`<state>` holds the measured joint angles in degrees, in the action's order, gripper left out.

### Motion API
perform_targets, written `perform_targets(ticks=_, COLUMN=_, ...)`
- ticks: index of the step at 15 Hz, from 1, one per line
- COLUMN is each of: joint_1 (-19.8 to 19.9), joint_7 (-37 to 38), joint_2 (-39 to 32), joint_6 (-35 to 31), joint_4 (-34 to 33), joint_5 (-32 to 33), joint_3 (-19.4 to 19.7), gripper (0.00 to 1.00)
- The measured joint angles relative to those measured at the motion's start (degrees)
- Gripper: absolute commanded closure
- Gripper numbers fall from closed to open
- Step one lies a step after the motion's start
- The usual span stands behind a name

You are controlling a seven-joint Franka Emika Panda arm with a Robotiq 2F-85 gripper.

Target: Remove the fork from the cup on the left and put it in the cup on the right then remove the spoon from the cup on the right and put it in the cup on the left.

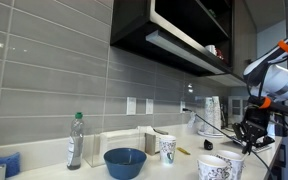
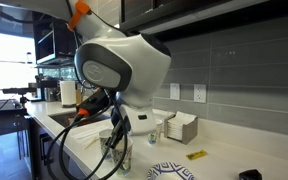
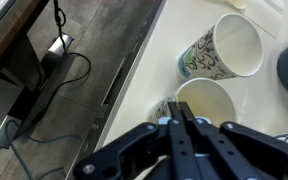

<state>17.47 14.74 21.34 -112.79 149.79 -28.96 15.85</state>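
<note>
The farther cup's opening [image 3: 238, 44] is to the right of my gripper in the wrist view, so I will lift clear of the nearer rim and swing over to release.
Three patterned paper cups stand on the white counter. In the wrist view the farther cup [image 3: 234, 45] and the nearer cup [image 3: 212, 100] both look empty inside. My gripper [image 3: 180, 104] is shut, with its fingertips over the rim of the nearer cup. No fork or spoon shows between the fingers. In an exterior view the gripper [image 1: 250, 131] hangs above the front cup [image 1: 219, 166]. Another cup [image 1: 167, 149] stands further left. A thin dark rod [image 1: 206, 124] runs up and left from the gripper. I cannot tell what it is.
A blue bowl [image 1: 125, 161] and a clear bottle [image 1: 75, 140] stand on the counter. A napkin box [image 2: 180, 127] sits by the tiled wall, and cabinets hang overhead. The counter edge, with floor and cables [image 3: 44, 70] below it, lies beside the cups.
</note>
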Motion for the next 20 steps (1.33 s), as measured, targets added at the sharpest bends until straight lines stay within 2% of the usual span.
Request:
perform_targets(ticks=7, joint_1=0.15, joint_7=0.39, joint_2=1.26, joint_6=-0.57, joint_4=-0.65, joint_5=0.15, joint_3=-0.31, gripper=0.99)
perform_targets(ticks=13, joint_1=0.06, joint_7=2.60, joint_2=3.15, joint_6=-0.06, joint_4=-4.09, joint_5=1.79, joint_3=-3.13, gripper=0.99)
perform_targets(ticks=16, joint_1=0.01, joint_7=4.92, joint_2=4.51, joint_6=2.34, joint_4=-6.68, joint_5=5.01, joint_3=-5.04, gripper=0.99)
perform_targets(ticks=20, joint_1=-0.10, joint_7=8.66, joint_2=8.44, joint_6=9.09, joint_4=-11.26, joint_5=10.03, joint_3=-7.92, gripper=0.99)
